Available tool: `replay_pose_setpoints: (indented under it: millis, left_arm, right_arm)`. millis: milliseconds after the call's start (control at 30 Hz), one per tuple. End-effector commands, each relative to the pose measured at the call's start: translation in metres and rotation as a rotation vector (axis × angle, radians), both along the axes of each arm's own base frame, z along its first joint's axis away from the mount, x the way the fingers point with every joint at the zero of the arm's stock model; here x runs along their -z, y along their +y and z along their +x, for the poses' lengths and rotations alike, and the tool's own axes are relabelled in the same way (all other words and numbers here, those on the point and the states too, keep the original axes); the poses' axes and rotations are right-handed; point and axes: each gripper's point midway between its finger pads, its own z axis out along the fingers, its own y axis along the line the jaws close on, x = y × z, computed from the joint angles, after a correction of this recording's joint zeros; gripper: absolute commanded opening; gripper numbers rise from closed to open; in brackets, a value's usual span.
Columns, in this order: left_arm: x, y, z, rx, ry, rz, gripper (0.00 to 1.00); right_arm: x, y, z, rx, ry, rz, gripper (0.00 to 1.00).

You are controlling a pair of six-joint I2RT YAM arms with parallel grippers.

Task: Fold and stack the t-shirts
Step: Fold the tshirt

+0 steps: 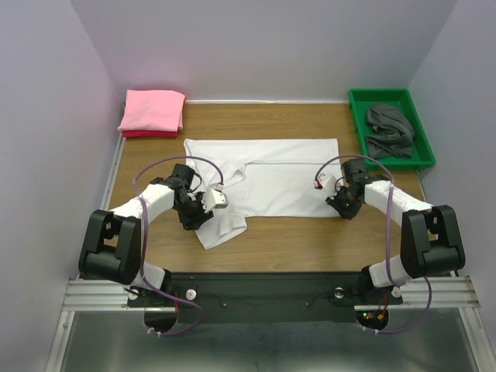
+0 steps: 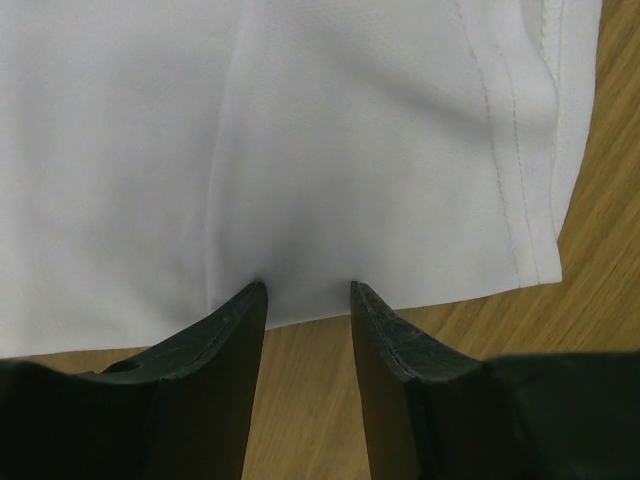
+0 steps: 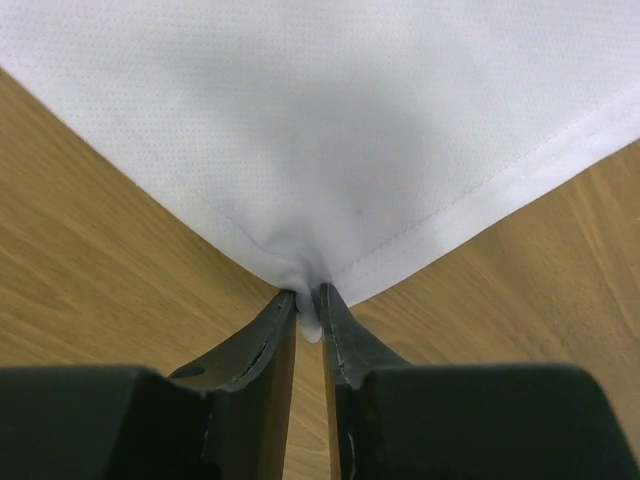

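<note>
My left gripper stays low and closes next on the white shirt's edge by the sleeve (image 2: pixel 310 304), since cloth already lies between its fingertips.
A white t-shirt (image 1: pixel 271 178) lies spread across the middle of the table. My right gripper (image 1: pixel 346 209) is at its near right corner. In the right wrist view the gripper (image 3: pixel 308 298) is shut on that corner of the white cloth (image 3: pixel 330 120), which bunches between the tips. My left gripper (image 1: pixel 200 221) is at the shirt's near left edge, by the sleeve. In its wrist view the gripper (image 2: pixel 305 290) stands open, its tips just touching the edge of the white cloth (image 2: pixel 330 130). A folded pink t-shirt (image 1: pixel 152 111) lies at the back left. A crumpled dark grey t-shirt (image 1: pixel 390 130) lies in the tray.
The green plastic tray (image 1: pixel 355 116) stands at the back right corner of the table. Bare wooden tabletop (image 1: pixel 294 240) runs between the white shirt and the arms' bases. Grey walls close in the table on three sides.
</note>
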Motion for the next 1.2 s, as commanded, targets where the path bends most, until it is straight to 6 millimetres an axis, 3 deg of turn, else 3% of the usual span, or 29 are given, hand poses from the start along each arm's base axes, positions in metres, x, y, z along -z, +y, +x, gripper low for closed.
replay_pose_setpoints:
  millis: [0, 67, 133, 167, 300, 567, 733, 867, 967, 1167]
  left_arm:
    - [0.018, 0.006, -0.008, 0.013, 0.022, 0.054, 0.51]
    - [0.024, 0.009, -0.013, 0.017, 0.034, 0.074, 0.49]
    - [0.025, 0.011, -0.015, 0.019, 0.038, 0.087, 0.36]
    - [0.023, 0.011, -0.015, 0.018, 0.033, 0.087, 0.21]
    - [0.005, 0.011, -0.019, 0.006, 0.023, 0.076, 0.0]
    - [-0.056, 0.0, -0.016, -0.021, -0.056, -0.005, 0.0]
    - [-0.071, 0.001, -0.031, -0.018, -0.055, -0.026, 0.0]
    - [-0.077, 0.002, -0.034, -0.023, -0.073, -0.038, 0.0]
    - [-0.083, 0.003, -0.024, -0.033, -0.08, -0.055, 0.0]
    - [-0.115, 0.002, 0.033, -0.057, -0.131, -0.093, 0.0]
  right_arm:
    - [0.007, -0.003, 0.007, 0.0, -0.021, -0.026, 0.16]
    - [0.007, -0.004, 0.009, -0.002, -0.023, -0.034, 0.11]
    - [0.005, -0.005, 0.01, 0.0, -0.028, -0.039, 0.04]
    - [0.004, -0.005, 0.012, -0.001, -0.034, -0.04, 0.01]
    - [-0.01, -0.002, 0.02, 0.003, -0.078, -0.027, 0.01]
    - [-0.042, -0.001, 0.025, -0.02, -0.114, -0.019, 0.01]
    - [-0.058, -0.003, 0.001, -0.032, -0.107, -0.014, 0.01]
    - [-0.064, -0.008, -0.004, -0.045, -0.126, -0.037, 0.01]
    - [-0.067, -0.008, 0.004, -0.048, -0.13, -0.046, 0.01]
    - [-0.085, -0.001, 0.049, -0.077, -0.156, -0.043, 0.0]
